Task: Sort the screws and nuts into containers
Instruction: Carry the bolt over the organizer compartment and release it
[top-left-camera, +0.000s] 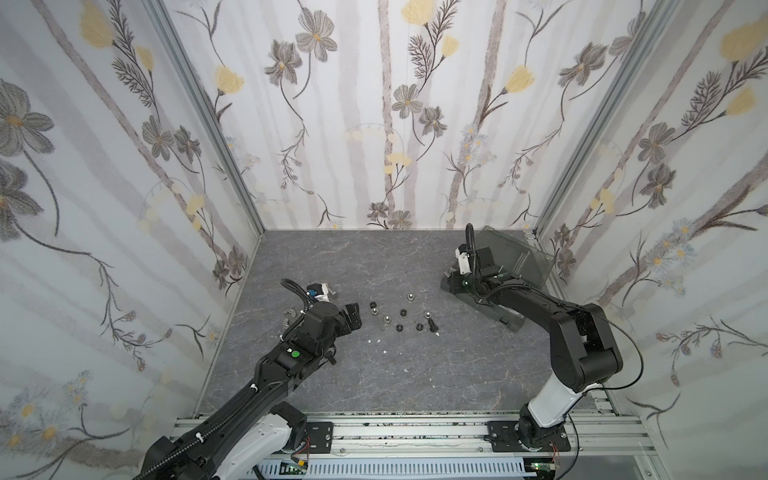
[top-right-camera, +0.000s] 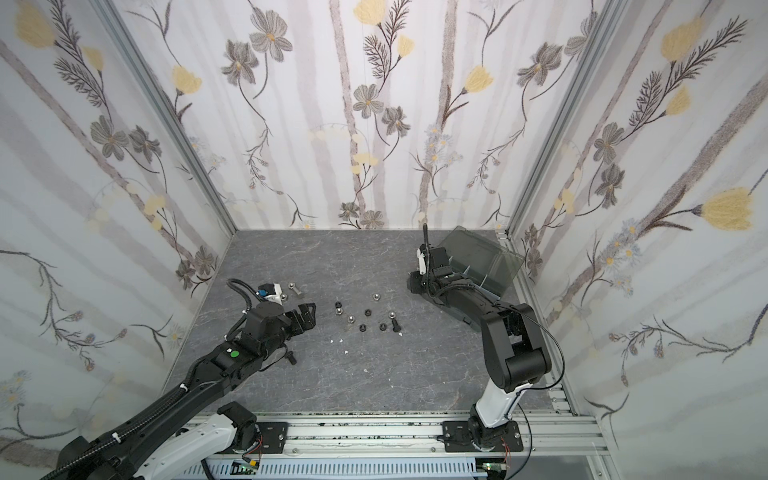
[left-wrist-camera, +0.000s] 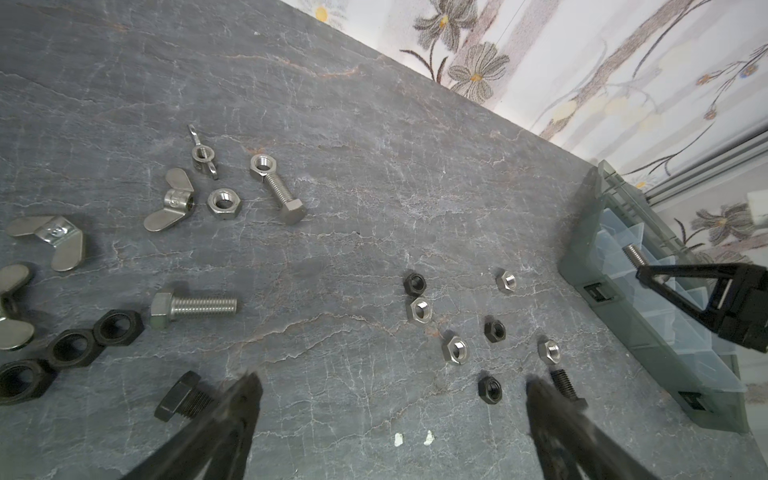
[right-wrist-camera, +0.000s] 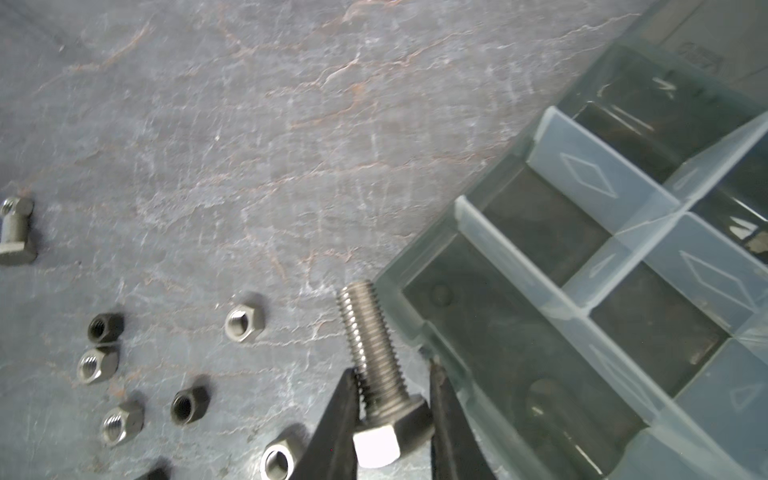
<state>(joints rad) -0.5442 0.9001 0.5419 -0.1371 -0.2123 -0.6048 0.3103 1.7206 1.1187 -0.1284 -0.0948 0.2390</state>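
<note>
The silver screw still hangs outside the box, so the robot's right gripper will move outward next, over the box's small empty compartment (right-wrist-camera: 545, 220) between the pale dividers, to release the screw.
My right gripper (right-wrist-camera: 392, 369) is shut on a silver screw (right-wrist-camera: 374, 353), gripping it at the hex head with the thread sticking forward. It hangs at the near corner of the dark grey container box (right-wrist-camera: 519, 266), just outside its wall; in a top view that is the box's left end (top-left-camera: 513, 322). My left gripper (left-wrist-camera: 393, 380) is open over bare table, just left of several black and silver nuts (top-left-camera: 386, 319). A black screw (left-wrist-camera: 565, 384) lies beside one of its fingers. More screws lie loose: a silver one (left-wrist-camera: 193, 309) and a black one (left-wrist-camera: 183, 397).
Wing nuts (left-wrist-camera: 170, 201), large black nuts (left-wrist-camera: 70, 347) and a silver screw with a nut lying at its tip lie at the left, near my left arm. The box's smoky lid (top-left-camera: 511, 253) stands open toward the back right corner. White specks (top-left-camera: 376, 340) dot the table.
</note>
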